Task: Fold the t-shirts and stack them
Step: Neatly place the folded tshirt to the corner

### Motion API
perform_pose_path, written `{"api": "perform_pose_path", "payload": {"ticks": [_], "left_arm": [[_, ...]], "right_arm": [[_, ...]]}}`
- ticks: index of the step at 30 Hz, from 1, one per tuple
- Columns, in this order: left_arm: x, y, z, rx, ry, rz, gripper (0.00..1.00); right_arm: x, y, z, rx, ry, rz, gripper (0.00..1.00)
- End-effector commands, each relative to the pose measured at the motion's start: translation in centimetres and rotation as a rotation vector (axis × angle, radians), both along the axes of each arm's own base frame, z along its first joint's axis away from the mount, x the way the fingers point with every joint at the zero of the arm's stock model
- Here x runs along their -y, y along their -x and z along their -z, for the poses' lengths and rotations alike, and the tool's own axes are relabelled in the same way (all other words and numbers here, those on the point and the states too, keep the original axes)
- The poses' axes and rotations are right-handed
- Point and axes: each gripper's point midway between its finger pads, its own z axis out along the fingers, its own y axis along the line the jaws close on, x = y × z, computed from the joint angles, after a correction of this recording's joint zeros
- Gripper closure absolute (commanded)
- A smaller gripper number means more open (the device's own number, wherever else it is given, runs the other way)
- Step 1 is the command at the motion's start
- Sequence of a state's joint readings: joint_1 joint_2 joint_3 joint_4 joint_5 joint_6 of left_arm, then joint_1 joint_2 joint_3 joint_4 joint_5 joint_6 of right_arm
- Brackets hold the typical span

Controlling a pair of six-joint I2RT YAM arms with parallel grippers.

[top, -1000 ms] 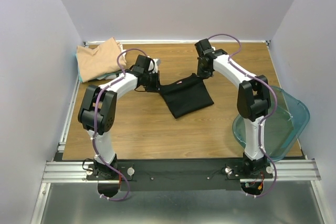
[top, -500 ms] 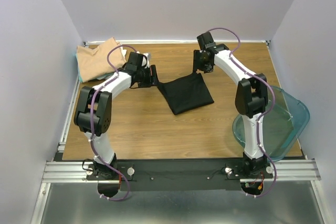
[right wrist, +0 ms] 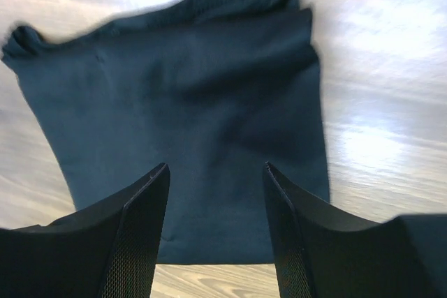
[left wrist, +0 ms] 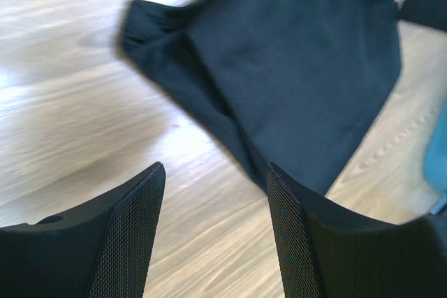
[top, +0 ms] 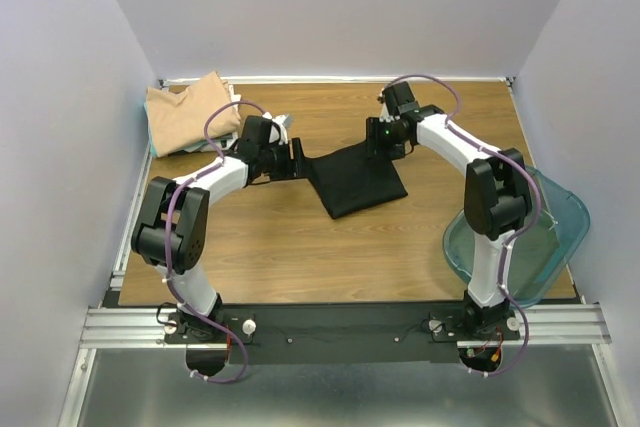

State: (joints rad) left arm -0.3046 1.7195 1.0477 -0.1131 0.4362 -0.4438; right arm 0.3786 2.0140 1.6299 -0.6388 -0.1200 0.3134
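I will next move my left gripper down toward the right in the top view, onto the nearest edge of the black shirt, because the gripper's open fingers are over bare wood.
A folded black t-shirt [top: 355,179] lies flat at the table's middle. It fills the left wrist view's upper right [left wrist: 293,68] and most of the right wrist view [right wrist: 188,109]. My left gripper [top: 297,159] hangs open just off the shirt's left corner, nothing between its fingers [left wrist: 213,169]. My right gripper [top: 385,137] is open above the shirt's far right corner, and holds nothing [right wrist: 216,169]. A tan t-shirt [top: 188,110] tops a pile at the far left corner, paler cloth showing under its edge.
A clear teal plastic bin [top: 555,232] hangs over the table's right edge beside the right arm. Grey walls close in the table on three sides. Bare wood [top: 300,257] lies between the black shirt and the arm bases.
Both grippers have let go of the black shirt and opened. The shirt has settled flat on the table. Both arms have shifted slightly toward the near side.
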Motion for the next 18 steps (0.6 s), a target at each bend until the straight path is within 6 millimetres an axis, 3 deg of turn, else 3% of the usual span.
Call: {"api": "perform_pose_path", "payload": {"ticks": [1,12,18], "left_arm": [[2.7,0.6,-0.5,0.016,0.1,0.08,0.32],[3.9,1.8,2.7,-0.041,0.186,0.094,0.3],[4.0,2.2,4.1,-0.063,0.219,0.067,0.3]], "right_arm": [[-1.8,0.9,1.4,-0.023,-0.088,-0.065,0.37],[-1.4,3.2,6.1,-0.127,-0.074,-0.071,0.37],[-1.1,4.4,7.4,-0.158,-0.068,-0.07,0.38]]}}
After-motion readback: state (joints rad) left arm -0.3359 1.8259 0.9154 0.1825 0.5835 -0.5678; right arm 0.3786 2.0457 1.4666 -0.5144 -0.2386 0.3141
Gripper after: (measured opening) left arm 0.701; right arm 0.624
